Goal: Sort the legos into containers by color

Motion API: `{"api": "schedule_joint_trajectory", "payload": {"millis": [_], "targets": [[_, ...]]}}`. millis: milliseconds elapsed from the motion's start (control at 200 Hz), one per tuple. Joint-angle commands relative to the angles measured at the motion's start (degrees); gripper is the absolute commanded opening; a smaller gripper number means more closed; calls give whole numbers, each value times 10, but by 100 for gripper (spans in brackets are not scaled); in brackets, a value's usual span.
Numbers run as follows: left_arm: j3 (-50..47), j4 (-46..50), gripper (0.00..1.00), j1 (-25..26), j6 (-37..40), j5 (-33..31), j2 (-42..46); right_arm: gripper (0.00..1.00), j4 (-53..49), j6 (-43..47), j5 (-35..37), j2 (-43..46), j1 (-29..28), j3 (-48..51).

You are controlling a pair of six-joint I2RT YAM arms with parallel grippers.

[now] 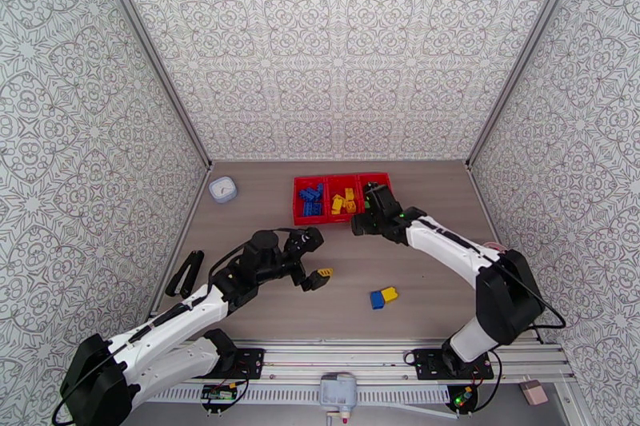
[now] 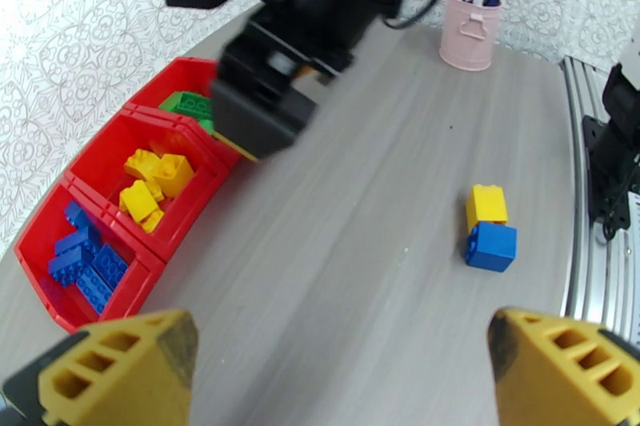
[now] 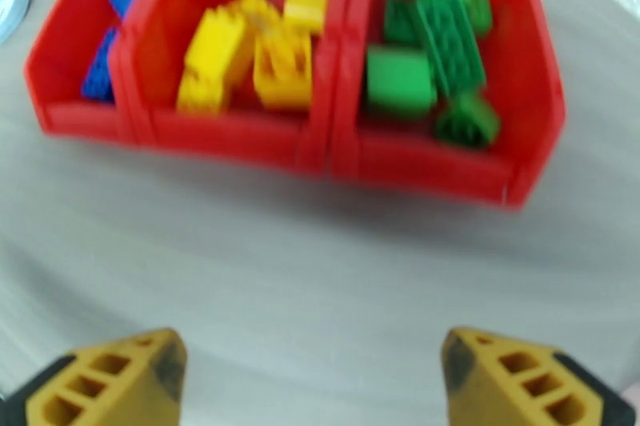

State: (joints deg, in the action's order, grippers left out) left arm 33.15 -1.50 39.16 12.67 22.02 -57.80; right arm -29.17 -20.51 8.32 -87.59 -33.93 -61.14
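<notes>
I will first move my right gripper back from the tray [image 1: 320, 220] and then down, to get around the yellow brick.
The red tray [image 1: 320, 220] has three compartments: blue bricks [image 1: 310, 200] on the left, yellow bricks [image 1: 344, 201] in the middle, green bricks [image 3: 432, 60] on the right. A yellow brick [image 2: 486, 204] and a blue brick [image 2: 490, 246] lie touching on the table [image 1: 384, 296]. My right gripper [image 3: 320, 388] is open and empty, hovering just in front of the tray [image 3: 416, 164]; from above it [image 1: 368, 210] is at the tray's right front. My left gripper [image 2: 340, 372] is open and empty above bare table [image 1: 318, 277], left of the two loose bricks.
A small white clock [image 1: 223, 189] stands at the back left. A black object [image 1: 184, 273] lies near the left wall. A pink cup [image 2: 472, 36] with pens stands on the table's right side. The right arm [image 2: 272, 92] hangs over the tray's near edge.
</notes>
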Motion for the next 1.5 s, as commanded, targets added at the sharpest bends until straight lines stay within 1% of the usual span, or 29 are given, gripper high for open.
{"api": "schedule_joint_trajectory", "payload": {"millis": [0,175,275,345,470,540,760,885,1040,1205,1330,1495], "targets": [[-2,8,100,0,23,24,-3,88,-57,-55,6,47,-21,50],[-4,7,100,0,24,30,-7,88,-122,-107,-2,98,-54,109],[-3,2,100,3,22,32,-11,87,-141,-129,-14,115,-68,137],[-3,-3,100,4,22,34,-14,85,-151,-137,-29,122,-72,156],[1,-2,100,5,27,37,-19,77,-174,-146,-35,127,-72,173],[1,2,100,5,30,37,-20,74,-175,-151,-36,127,-72,182],[1,-2,100,6,27,36,-24,69,-164,-150,-50,104,-72,188],[0,-2,100,7,28,37,-27,69,-157,-141,-57,95,-72,190],[0,-6,100,7,27,36,-32,74,-149,-136,-65,87,-72,191],[1,-8,100,8,25,36,-39,75,-144,-134,-73,70,-72,194],[2,-8,100,10,27,36,-39,71,-147,-135,-72,65,-72,197],[2,-11,100,9,28,35,-40,62,-155,-136,-63,71,-72,199]]}}
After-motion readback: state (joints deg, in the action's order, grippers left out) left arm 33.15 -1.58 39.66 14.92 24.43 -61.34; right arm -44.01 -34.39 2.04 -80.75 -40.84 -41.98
